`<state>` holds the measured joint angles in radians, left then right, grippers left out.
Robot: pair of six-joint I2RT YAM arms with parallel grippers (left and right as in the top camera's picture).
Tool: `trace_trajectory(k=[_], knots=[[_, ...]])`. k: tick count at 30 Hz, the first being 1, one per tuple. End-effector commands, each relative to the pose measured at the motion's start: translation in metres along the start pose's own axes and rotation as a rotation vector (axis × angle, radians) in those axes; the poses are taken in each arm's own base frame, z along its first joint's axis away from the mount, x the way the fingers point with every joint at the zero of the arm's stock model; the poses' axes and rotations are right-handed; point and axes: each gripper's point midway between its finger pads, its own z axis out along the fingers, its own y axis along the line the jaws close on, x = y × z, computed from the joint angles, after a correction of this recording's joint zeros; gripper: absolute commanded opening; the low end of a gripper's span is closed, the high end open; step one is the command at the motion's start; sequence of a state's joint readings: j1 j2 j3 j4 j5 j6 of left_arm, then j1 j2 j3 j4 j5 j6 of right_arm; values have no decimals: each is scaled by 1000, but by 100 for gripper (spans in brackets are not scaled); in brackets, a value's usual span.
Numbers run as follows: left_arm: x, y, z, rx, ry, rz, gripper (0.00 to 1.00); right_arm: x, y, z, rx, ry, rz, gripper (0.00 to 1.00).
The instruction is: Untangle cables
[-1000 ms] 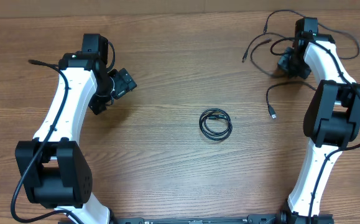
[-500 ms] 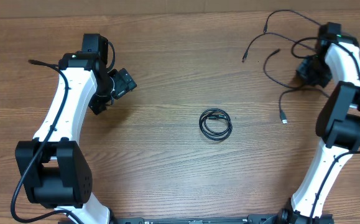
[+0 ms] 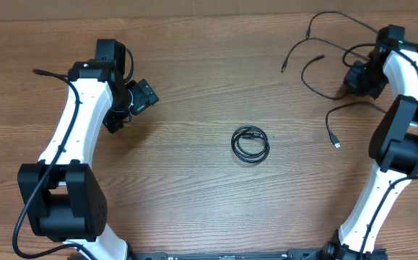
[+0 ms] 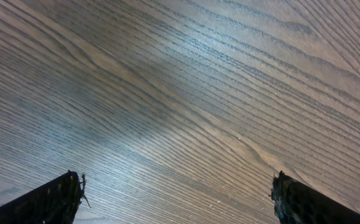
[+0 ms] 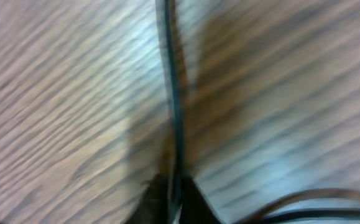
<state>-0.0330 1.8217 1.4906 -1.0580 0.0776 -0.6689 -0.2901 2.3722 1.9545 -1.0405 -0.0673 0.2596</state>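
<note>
I need to move my left gripper to the right in the overhead view and down, with open fingers, onto the coiled cable's facing edge (image 3: 234, 142), because the coiled cable lies there.
A small coiled cable (image 3: 250, 144) lies at the table's middle, untouched. Loose black cables (image 3: 317, 43) sprawl at the far right, and one strand ends in a silver-tipped plug (image 3: 336, 144). My right gripper (image 3: 356, 78) sits among those strands. In the right wrist view, which is blurred, its jaws (image 5: 173, 196) are pinched on a thin cable (image 5: 172, 93) running straight away from them; another strand (image 5: 304, 205) crosses at lower right. My left gripper (image 3: 145, 97) hovers at the left, far from every cable. It (image 4: 176, 190) is wide open over bare wood.
The wooden table (image 3: 194, 188) fills the view. The white arms stand at both sides, with thicker black wires along them; one wire (image 3: 46, 73) sticks out at the far left.
My right arm has swung to the right, dragging the loose strands with it; the silver-tipped plug slid right and nearer the front. The left arm and the coil have not moved.
</note>
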Motion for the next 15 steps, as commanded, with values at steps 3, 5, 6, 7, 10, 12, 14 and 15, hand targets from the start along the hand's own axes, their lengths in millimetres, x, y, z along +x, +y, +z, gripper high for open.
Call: trace_trajectory(k=[3,5,6,7,10,12,14,15], knots=[[0,0,-4,0,-10,28,99,-13,19,-18,-45,-40,-40,66],[0,0,-4,-1,-8,28,100,-20,19,-33,-50,-58,-36,69],[0,0,-4,-1,-8,28,100,-23,19,-42,-53,-70,-34,72],[0,0,-4,0,-10,28,99,-27,20,-52,-56,-81,-32,75],[-1,-1,-4,4,-14,28,99,-33,20,-88,-63,-109,-25,78],[-1,-1,-4,4,-14,28,100,-30,22,-115,-72,-117,-25,78],[-1,-1,-4,3,-14,28,99,-23,24,-137,-86,-109,-11,79],[-1,-1,-4,3,-14,28,100,-15,26,-152,-99,-99,15,80]])
